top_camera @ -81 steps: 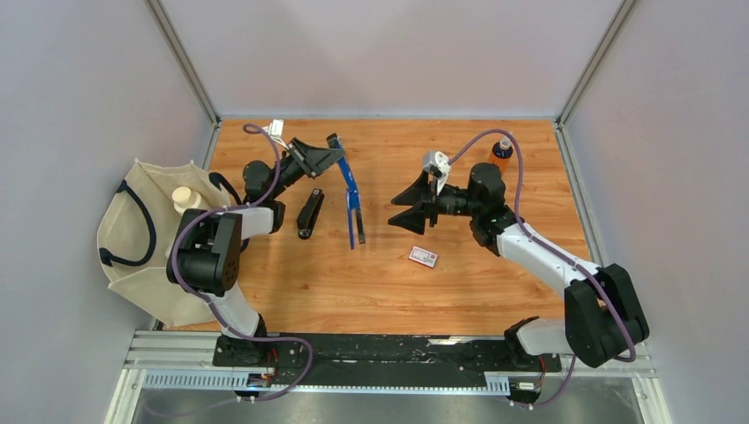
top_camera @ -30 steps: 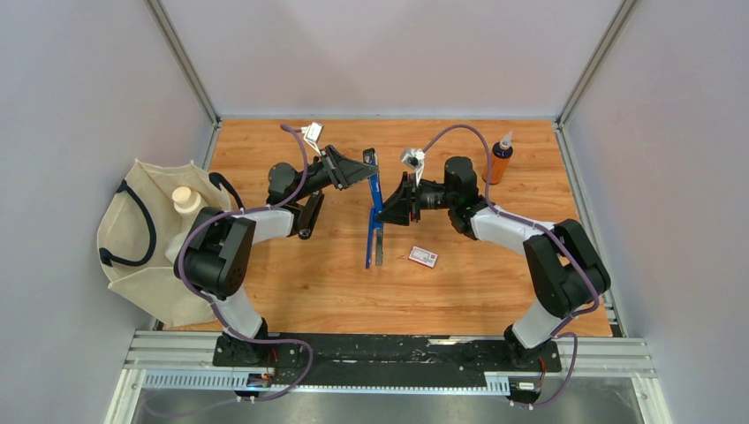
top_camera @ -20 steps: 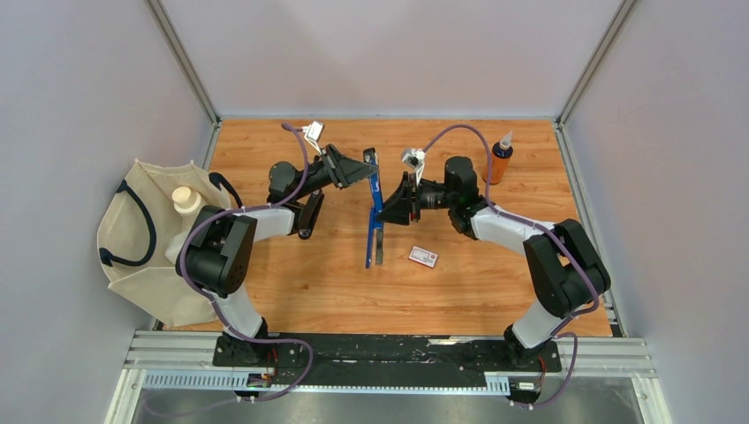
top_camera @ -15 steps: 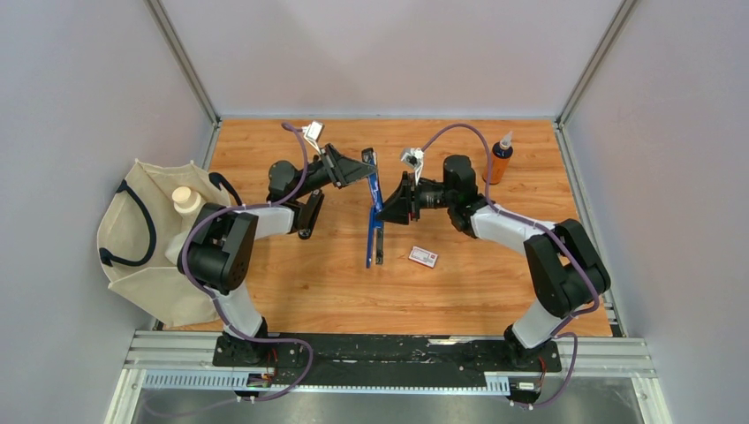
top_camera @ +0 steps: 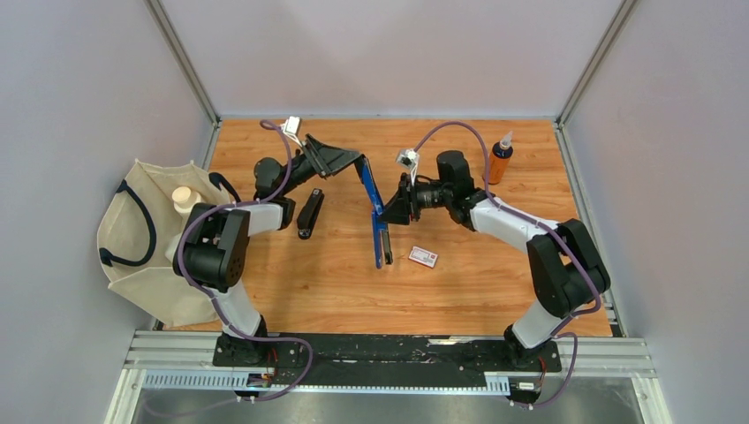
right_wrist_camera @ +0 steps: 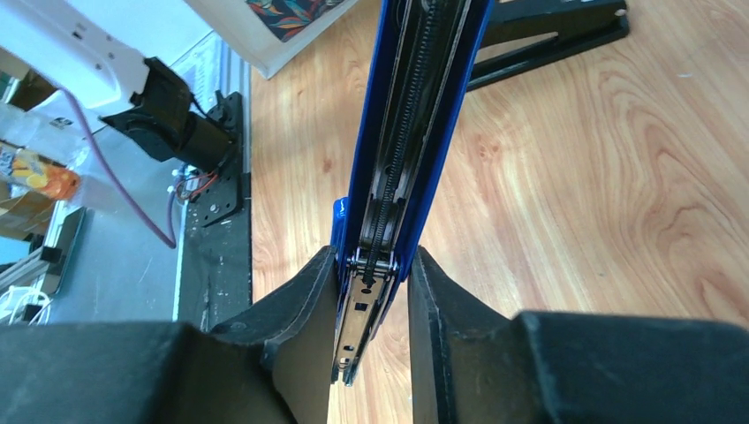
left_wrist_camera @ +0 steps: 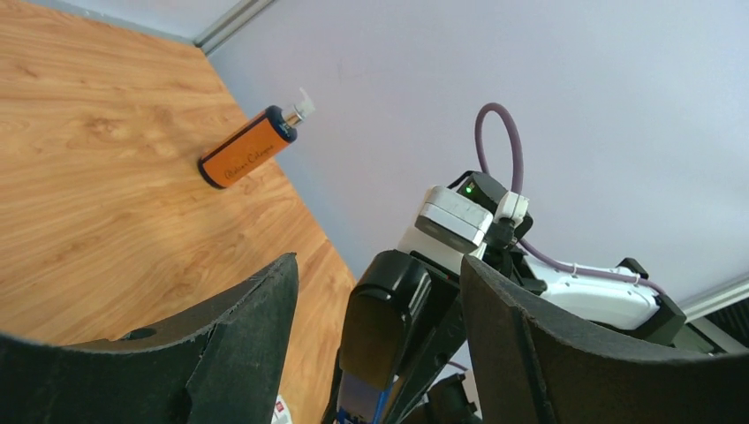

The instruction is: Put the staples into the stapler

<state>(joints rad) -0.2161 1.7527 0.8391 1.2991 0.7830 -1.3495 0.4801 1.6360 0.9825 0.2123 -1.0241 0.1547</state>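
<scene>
I should next tilt my right gripper downward, lower the blue stapler onto the bare tabletop beside the staples box and let go of it, because the stapler hangs open in the air.
The blue stapler hangs open in the air over the middle of the table. My right gripper is shut on it from the right. In the right wrist view the fingers clamp the blue body, with the metal magazine showing between them. My left gripper is open just left of the stapler's upper end. Its wrist view shows that black end between the spread fingers, untouched. The staples box, white with a red label, lies on the table to the right of the stapler's lower end.
A black stapler lies on the table left of centre; it also shows in the right wrist view. An orange bottle stands at the back right and shows in the left wrist view. A cream tote bag lies at the left edge.
My left gripper has let go of the stapler's upper end, opened and drawn back to the left. The right gripper keeps hold, and the stapler has tilted a little.
</scene>
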